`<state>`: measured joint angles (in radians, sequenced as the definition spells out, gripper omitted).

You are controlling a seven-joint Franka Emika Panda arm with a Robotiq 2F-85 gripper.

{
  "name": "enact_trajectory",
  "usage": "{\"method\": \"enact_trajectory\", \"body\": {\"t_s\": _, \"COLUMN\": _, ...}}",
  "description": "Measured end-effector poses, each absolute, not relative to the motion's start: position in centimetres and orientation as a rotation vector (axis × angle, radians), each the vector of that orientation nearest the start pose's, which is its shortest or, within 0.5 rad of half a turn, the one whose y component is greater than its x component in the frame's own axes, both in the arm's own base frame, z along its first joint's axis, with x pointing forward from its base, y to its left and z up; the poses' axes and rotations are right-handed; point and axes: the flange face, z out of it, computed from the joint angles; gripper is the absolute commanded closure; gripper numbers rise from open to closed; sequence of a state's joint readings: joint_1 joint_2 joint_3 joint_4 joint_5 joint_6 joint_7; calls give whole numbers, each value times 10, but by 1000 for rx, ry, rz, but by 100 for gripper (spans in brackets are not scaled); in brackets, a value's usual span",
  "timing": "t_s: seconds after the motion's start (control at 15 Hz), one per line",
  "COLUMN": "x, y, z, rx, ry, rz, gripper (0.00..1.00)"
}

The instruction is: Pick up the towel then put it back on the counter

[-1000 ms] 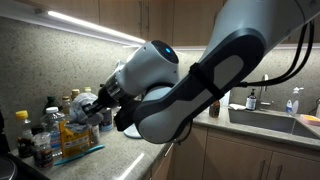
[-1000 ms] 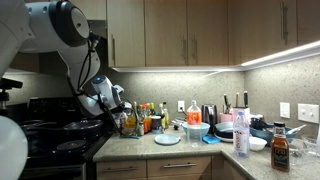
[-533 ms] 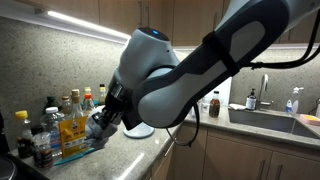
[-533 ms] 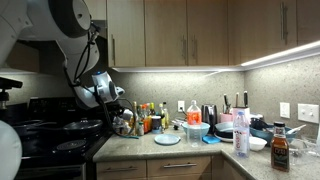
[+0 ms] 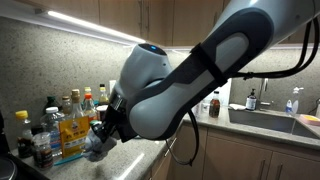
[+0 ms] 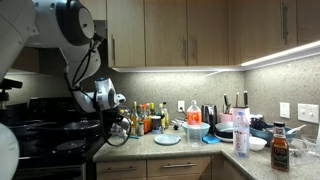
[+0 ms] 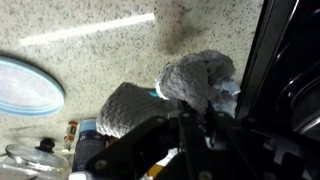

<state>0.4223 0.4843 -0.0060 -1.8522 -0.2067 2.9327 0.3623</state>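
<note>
The grey towel comes down next in my gripper, away from the bottles and toward the counter's front edge, where the counter is empty.
The grey towel (image 5: 94, 150) hangs bunched from my gripper (image 5: 104, 136), low over the speckled counter (image 5: 140, 158) near its front edge. In the wrist view the towel (image 7: 196, 78) shows as two crumpled lobes above the dark fingers (image 7: 184, 122), and my gripper (image 7: 197, 112) is shut on it. In an exterior view my gripper (image 6: 112, 121) holds the towel (image 6: 118, 130) beside the stove. I cannot tell whether the towel touches the counter.
Several bottles (image 5: 55, 118) and a yellow packet (image 5: 72, 133) stand at the back. A sink (image 5: 280, 120) is at the far end. The stove (image 6: 45, 135) adjoins the counter. A blue plate (image 7: 25, 86) and bowls (image 6: 197, 130) lie nearby.
My gripper has come down from in front of the bottles toward the counter's front edge, carrying the towel with it.
</note>
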Motion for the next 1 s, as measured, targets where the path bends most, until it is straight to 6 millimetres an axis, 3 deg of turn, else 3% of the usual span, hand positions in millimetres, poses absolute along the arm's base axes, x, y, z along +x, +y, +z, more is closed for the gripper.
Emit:
{"method": "enact_trajectory", "body": {"t_s": 0.33, "x": 622, "y": 282, "z": 272, "rx": -2869, "ry": -132, "rz": -670, "gripper": 97}}
{"method": "enact_trajectory", "body": {"t_s": 0.4, "x": 622, "y": 280, "z": 263, "rx": -2885, "ry": -115, "rz": -634, "gripper": 87}}
{"method": "enact_trajectory", "body": {"t_s": 0.47, "x": 621, "y": 277, "z": 255, "rx": -2906, "ry": -111, "rz": -600, "gripper": 87}}
{"method": "enact_trajectory", "body": {"t_s": 1.0, "x": 621, "y": 276, "z": 248, "rx": -2921, "ry": -109, "rz": -576, "gripper": 87}}
